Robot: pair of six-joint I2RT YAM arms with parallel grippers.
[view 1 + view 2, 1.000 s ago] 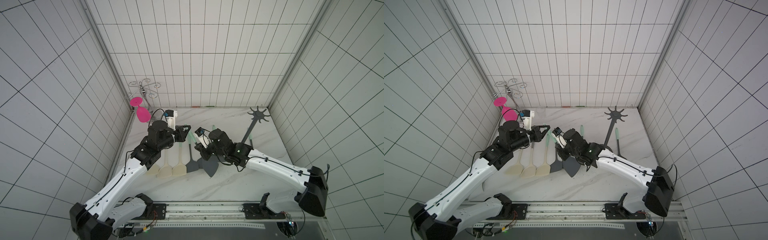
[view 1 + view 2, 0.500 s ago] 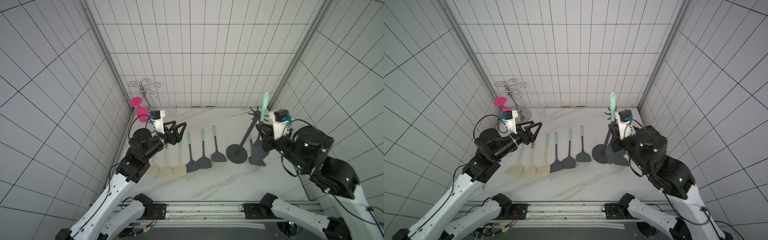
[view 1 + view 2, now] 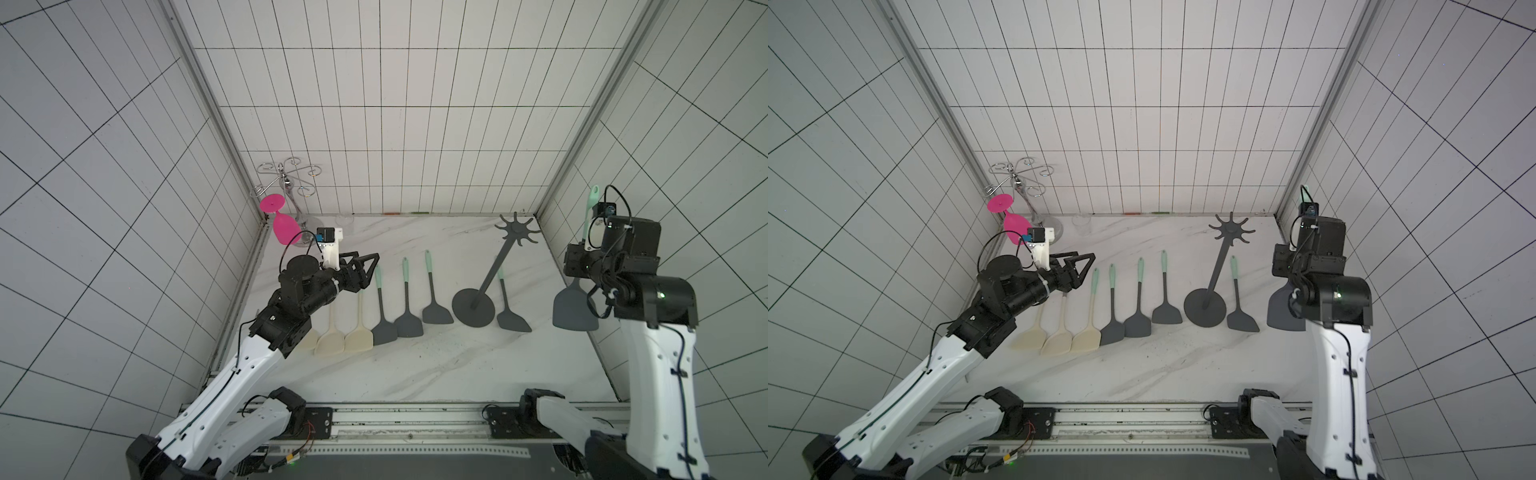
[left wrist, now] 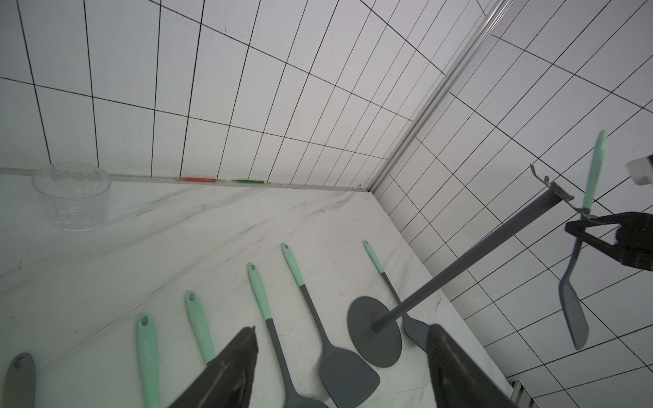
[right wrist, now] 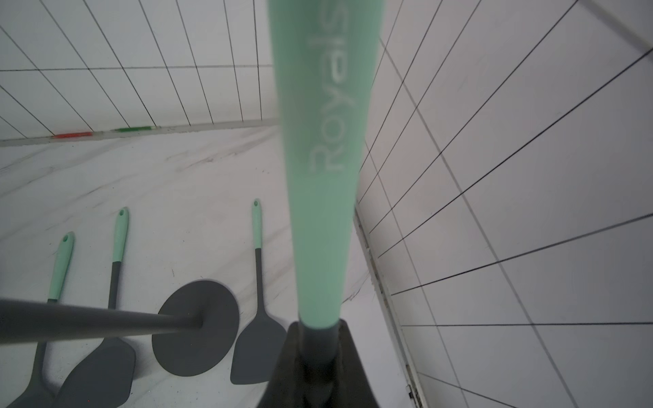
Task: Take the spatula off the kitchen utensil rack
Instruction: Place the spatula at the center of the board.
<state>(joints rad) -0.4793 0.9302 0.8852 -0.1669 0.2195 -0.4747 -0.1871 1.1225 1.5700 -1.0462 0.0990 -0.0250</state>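
Note:
My right gripper moves down next, tilts the held spatula flat onto bare marble beside the one at the rack's base and releases, since the marble below lies free.
The spatula (image 3: 575, 309), with a grey blade and a mint handle, hangs in the air by the right wall, clear of the kitchen utensil rack (image 3: 494, 274). My right gripper (image 3: 582, 257) is shut on its shaft just below the handle (image 5: 325, 141). The left wrist view shows the spatula (image 4: 574, 314) a little beyond the rack's hooks. The dark grey rack (image 3: 1217, 270) stands on its round base (image 5: 198, 328) with no utensil on its star. My left gripper (image 3: 371, 271) hovers open and empty over the left end of a row of spatulas.
Several spatulas (image 3: 409, 328), cream and grey, lie in a row on the marble table (image 3: 415, 374), and one more (image 3: 513, 322) lies right of the rack's base. A chrome glass holder (image 3: 286, 183) with a pink glass (image 3: 284, 226) and a clear cup (image 4: 70, 194) stand at the back left. The right wall is close to my right arm.
Both arms have left the middle of the spatula row. The left drew back to the left and opened. The right carried the spatula from over the middle of the row rightward toward the wall.

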